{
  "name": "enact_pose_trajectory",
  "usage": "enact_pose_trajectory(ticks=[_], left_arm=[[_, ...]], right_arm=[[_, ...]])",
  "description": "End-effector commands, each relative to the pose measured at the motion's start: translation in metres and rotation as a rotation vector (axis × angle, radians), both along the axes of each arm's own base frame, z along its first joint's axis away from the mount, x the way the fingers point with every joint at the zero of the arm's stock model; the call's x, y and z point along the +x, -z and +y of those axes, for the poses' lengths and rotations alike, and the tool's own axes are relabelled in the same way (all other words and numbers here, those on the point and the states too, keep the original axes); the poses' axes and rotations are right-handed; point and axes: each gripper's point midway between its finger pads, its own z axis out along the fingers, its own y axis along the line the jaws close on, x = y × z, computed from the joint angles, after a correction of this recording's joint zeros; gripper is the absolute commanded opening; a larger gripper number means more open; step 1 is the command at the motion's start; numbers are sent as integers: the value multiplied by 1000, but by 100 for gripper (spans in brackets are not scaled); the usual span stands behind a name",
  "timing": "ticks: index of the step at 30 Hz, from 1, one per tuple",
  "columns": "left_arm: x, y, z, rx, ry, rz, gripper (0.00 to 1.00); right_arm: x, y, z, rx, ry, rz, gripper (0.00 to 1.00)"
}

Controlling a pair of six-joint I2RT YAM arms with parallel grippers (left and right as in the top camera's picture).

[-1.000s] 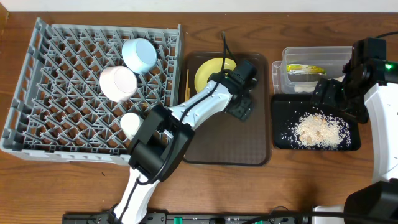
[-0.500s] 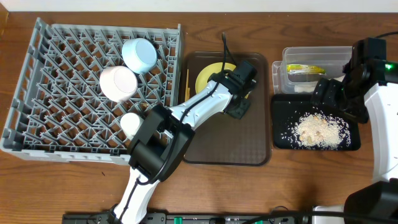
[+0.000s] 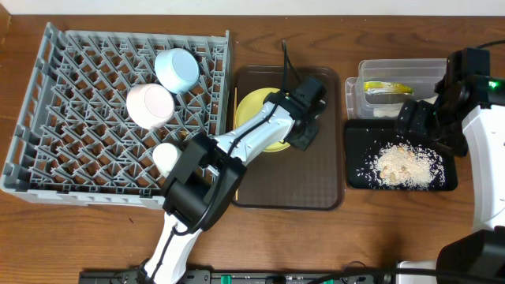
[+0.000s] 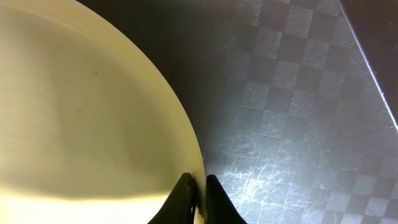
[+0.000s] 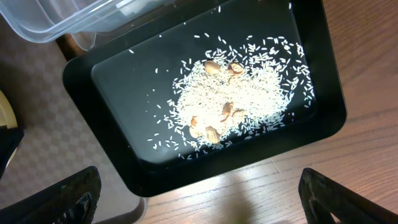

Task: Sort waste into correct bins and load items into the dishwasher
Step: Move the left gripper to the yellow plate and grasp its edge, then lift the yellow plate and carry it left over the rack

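I need to lift the plate outward with my left gripper next, turn it upright, lower it into the rack (image 3: 79, 162) slots beside the light-blue bowl and let it go, because those slots are empty.
My left gripper (image 3: 293, 131) is shut on the rim of the round yellow plate (image 3: 256, 106) over the brown tray. In the left wrist view its fingers (image 4: 184, 194) pinch the plate (image 4: 81, 112) edge. My right gripper (image 5: 211, 200) stands open above the near edge of the black tray (image 5: 102, 134), which holds the rice scraps (image 5: 239, 93). The grey dish rack (image 3: 79, 162) holds a light-blue bowl (image 3: 177, 69), a white bowl (image 3: 150, 105) and a small white cup (image 3: 166, 156). Thin chopsticks (image 3: 237, 102) lie at the brown tray's left edge. The clear tub (image 3: 398, 72) holds the wrapper (image 3: 387, 88) and a white napkin (image 3: 387, 112).
The brown serving tray (image 3: 308, 181) lies between the rack and the bins; its checkered floor (image 4: 298, 93) shows beside the plate. The right arm (image 3: 473, 118) stands at the table's right edge. Bare wood table (image 3: 394, 229) runs along the front.
My left gripper has shut onto the plate's rim. The plate now shows larger and reaches further toward the front left. The right arm has not moved.
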Motion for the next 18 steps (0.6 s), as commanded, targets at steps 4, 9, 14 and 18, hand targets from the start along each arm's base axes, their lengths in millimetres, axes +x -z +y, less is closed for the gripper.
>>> enact_pose_trajectory(ticks=[4, 9, 14, 18], left_arm=[[13, -41, -11, -59, 2, -73, 8], [18, -79, -10, -109, -6, -133, 8], [26, -125, 0, -173, -30, -201, 8], [33, -165, 14, -241, -57, -254, 8]], right_arm=[[-1, -7, -6, -5, 11, -23, 99], [-1, -7, -6, -5, 11, -23, 99], [-1, -7, -6, -5, 11, -23, 99], [-1, -7, -6, -5, 11, -23, 99]])
